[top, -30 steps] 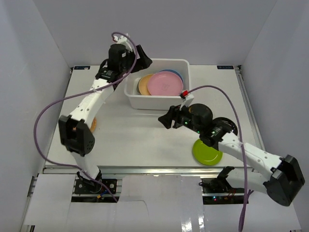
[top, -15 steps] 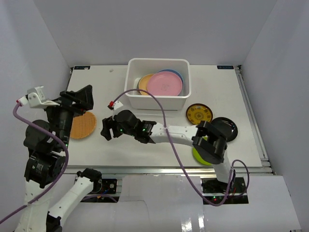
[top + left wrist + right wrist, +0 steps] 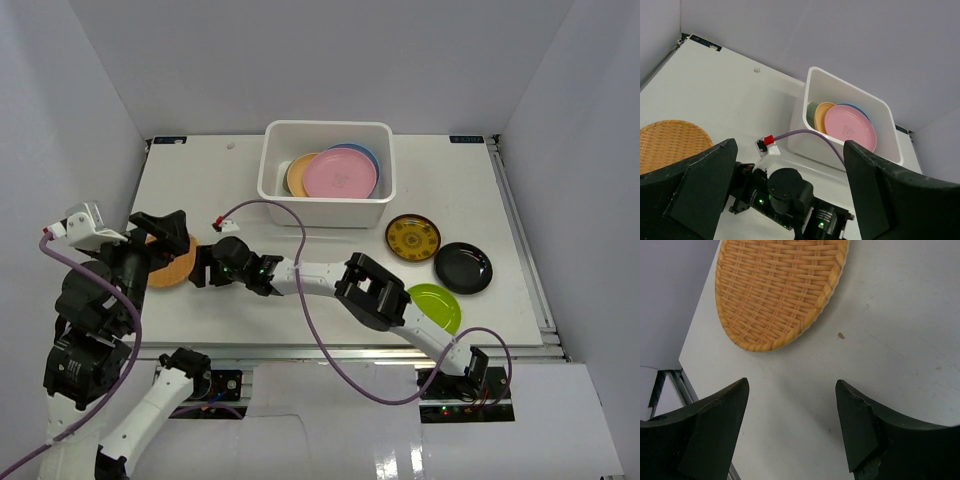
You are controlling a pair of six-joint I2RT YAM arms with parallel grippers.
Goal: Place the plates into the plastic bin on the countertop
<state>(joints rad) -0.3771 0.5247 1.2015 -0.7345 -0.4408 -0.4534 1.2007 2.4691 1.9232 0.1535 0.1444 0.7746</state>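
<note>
My right gripper slides and turns to the left in the top view next so its fingers straddle the orange plate's nearest rim (image 3: pixel 191 265) (image 3: pixel 801 325), since the orange plate lies flat.
The white plastic bin (image 3: pixel 325 212) stands at the back centre and holds a pink plate (image 3: pixel 340 175), a blue plate (image 3: pixel 362 154), a peach plate (image 3: pixel 297 172) and a pale green dish (image 3: pixel 811 111). An orange woven-pattern plate (image 3: pixel 175 266) lies flat at the left. My right gripper (image 3: pixel 202 272) reaches across the countertop (image 3: pixel 300 310) and is open and empty, just short of that plate (image 3: pixel 780 290). My left gripper (image 3: pixel 165 234) is raised above the plate's left side, open and empty (image 3: pixel 790 145). Lime green (image 3: pixel 432 307), black (image 3: pixel 463 267) and black-with-yellow (image 3: pixel 412 236) plates lie at the right.
White panels wall the left, back and right. The right arm (image 3: pixel 320 275) stretches across the middle of the table with its purple cable (image 3: pixel 300 225) looping towards the bin's front wall. The metal-rail front edge (image 3: pixel 300 350) runs along the near side.
My left arm has swung from the bin back to the left and risen. My right gripper has moved from mid-table to the left, up to the orange plate.
</note>
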